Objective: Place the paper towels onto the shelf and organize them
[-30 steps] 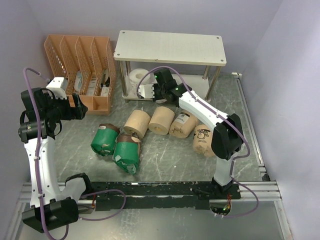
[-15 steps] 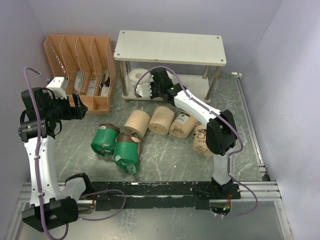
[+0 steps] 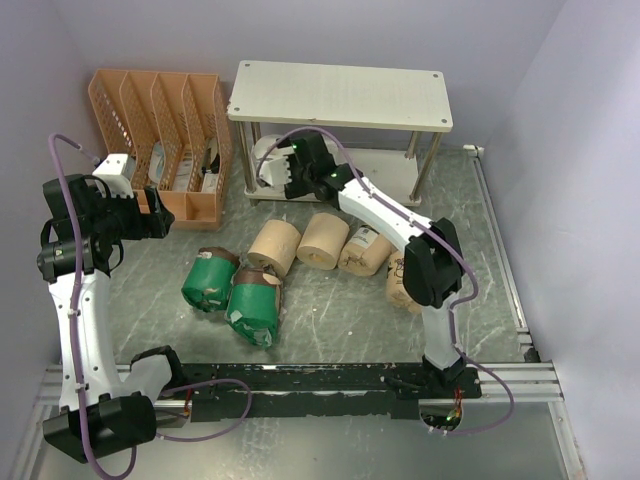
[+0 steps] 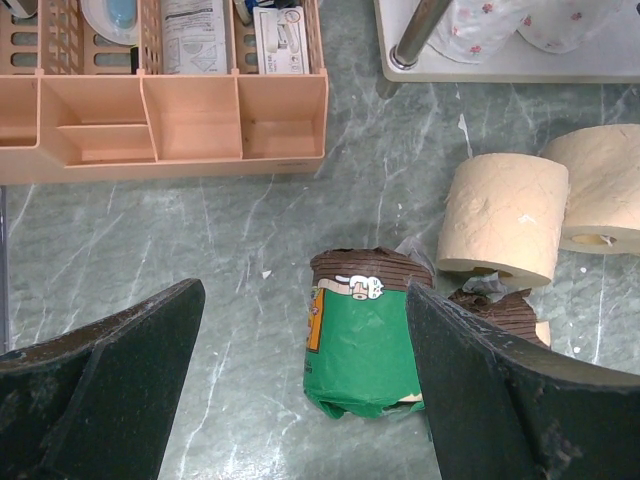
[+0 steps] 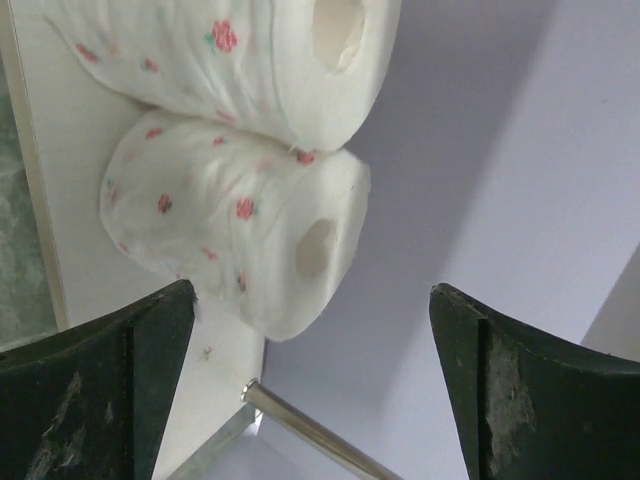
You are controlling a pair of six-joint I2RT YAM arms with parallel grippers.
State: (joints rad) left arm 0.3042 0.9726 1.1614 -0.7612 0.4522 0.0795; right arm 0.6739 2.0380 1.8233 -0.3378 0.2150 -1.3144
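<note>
The bare tan roll beside a printed one lies off the shelf, below and back, so the right gripper will pull back and go down to it next, onto its near end point(image 3: 320, 258).
The shelf point(image 3: 340, 95) stands at the back. Two white paper towels with pink flowers point(image 5: 210, 60) point(image 5: 240, 240) lie side by side on its lower board point(image 5: 60, 230). Reaching under the shelf's left end, my right gripper point(image 3: 272, 172) point(image 5: 312, 330) is open just short of the nearer white roll and holds nothing. Two bare tan rolls point(image 3: 274, 246) point(image 3: 323, 240), two printed tan rolls point(image 3: 365, 248) point(image 3: 400, 280) and two green rolls point(image 3: 209, 279) point(image 3: 254, 308) lie on the floor. My left gripper point(image 3: 165, 222) point(image 4: 305, 300) hangs open above a green roll point(image 4: 362, 345).
An orange file organizer point(image 3: 160, 130) with papers in it stands left of the shelf. A silver shelf leg point(image 5: 320, 435) stands well to the right of my right gripper, at the shelf's right end. Purple walls close in the back and both sides. A black rail point(image 3: 330, 378) crosses the near edge.
My right gripper has pushed left and deeper under the shelf, then opened, leaving the white roll beside the other one on the lower board. The left arm has stayed put.
</note>
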